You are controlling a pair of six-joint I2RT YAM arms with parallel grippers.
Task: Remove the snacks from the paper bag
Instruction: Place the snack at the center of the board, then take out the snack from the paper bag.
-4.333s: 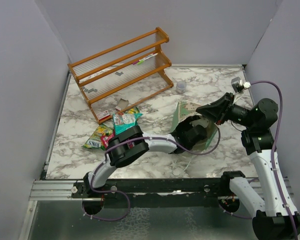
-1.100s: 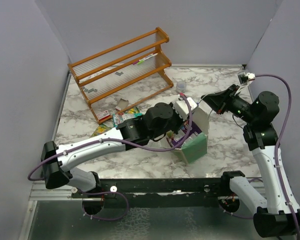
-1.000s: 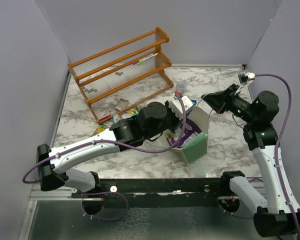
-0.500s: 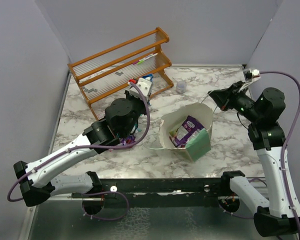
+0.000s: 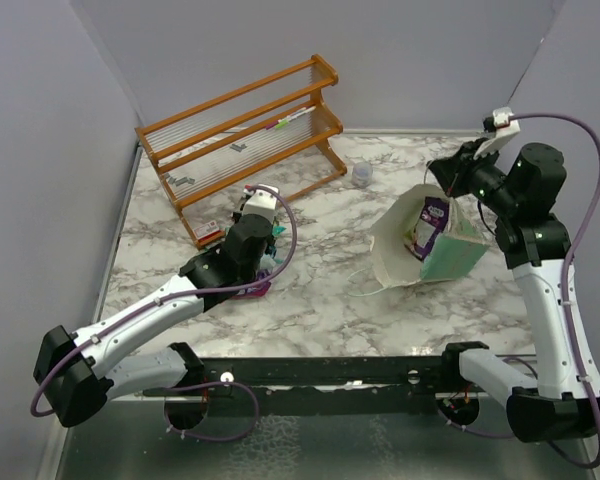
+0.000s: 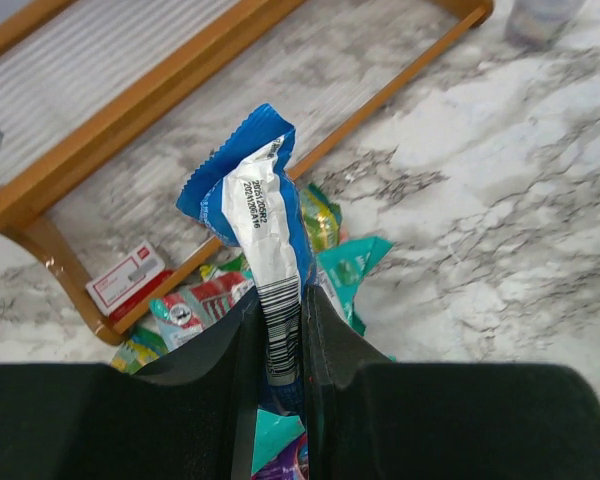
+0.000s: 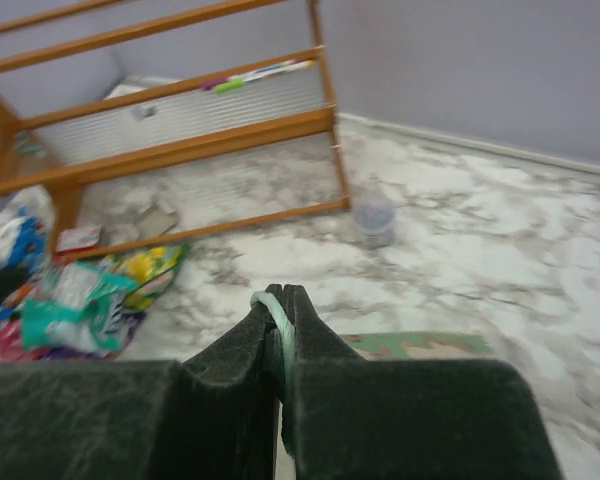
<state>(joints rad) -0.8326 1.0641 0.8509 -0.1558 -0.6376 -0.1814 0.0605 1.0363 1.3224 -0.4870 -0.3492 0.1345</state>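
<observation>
The bar wrapper (image 6: 252, 215) needs to go down onto the pile of snacks below next. My left gripper should lower it and release it there, with the packets already gathered.
My left gripper (image 6: 283, 345) is shut on a dark blue bar wrapper (image 6: 252, 215) with a white barcode side, held above the pile of snacks (image 6: 350, 270) in front of the wooden rack. In the top view the left gripper (image 5: 270, 238) hangs over that pile (image 5: 260, 288). My right gripper (image 5: 443, 172) is shut on the mint-green cord handle of the paper bag (image 5: 450, 255) and holds it lifted and tipped, mouth to the left. A purple packet (image 5: 435, 222) shows inside the bag.
The wooden rack (image 5: 240, 130) stands at the back left, with a small red and white card (image 6: 126, 278) at its foot. A small grey cup (image 5: 362, 174) sits behind the bag; it also shows in the right wrist view (image 7: 375, 218). Walls close the left, back and right.
My left gripper came out of the bag with the blue wrapper and swung left over the pile. My right gripper lifted the bag up and to the right, tipping it.
</observation>
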